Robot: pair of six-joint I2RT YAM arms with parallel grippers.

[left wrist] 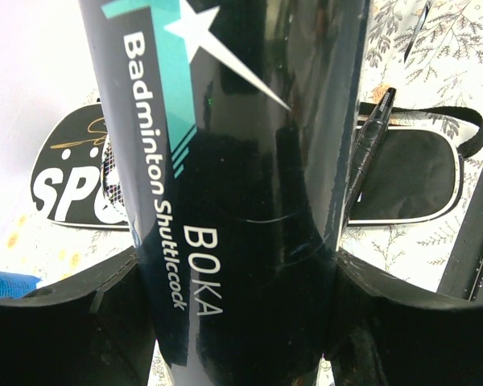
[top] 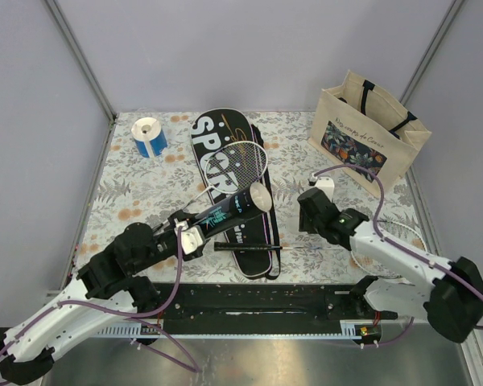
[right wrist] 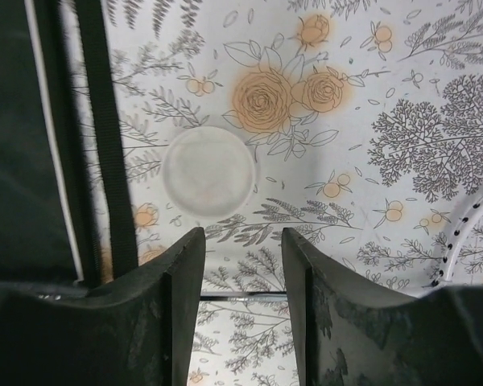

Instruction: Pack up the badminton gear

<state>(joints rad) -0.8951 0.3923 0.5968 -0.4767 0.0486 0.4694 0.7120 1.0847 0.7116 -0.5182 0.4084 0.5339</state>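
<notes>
The right gripper lowers onto the pale round lid's rim (right wrist: 252,176) next, on the side away from the strap, since the lid lies flat on the cloth.
My left gripper (top: 195,236) is shut on the long black tube (top: 225,213) with teal print, which slants up to the right above the black SPORT case (top: 217,141). In the left wrist view the tube (left wrist: 233,161) fills the space between the fingers (left wrist: 64,322). A white-framed racket (top: 243,163) lies on the case. A second racket's black handle (top: 243,248) and thin shaft (top: 299,249) lie near the front. My right gripper (right wrist: 241,265) hangs open over the cloth, and the shaft (right wrist: 241,296) crosses below its gap. A pale round lid (right wrist: 208,171) lies just beyond the fingertips.
The beige tote bag (top: 369,133) stands at the back right. A blue-and-white tape roll (top: 150,137) sits at the back left. The case's edge and strap (right wrist: 105,137) run close to my right gripper's left finger. A racket head's rim (right wrist: 467,233) shows at the right.
</notes>
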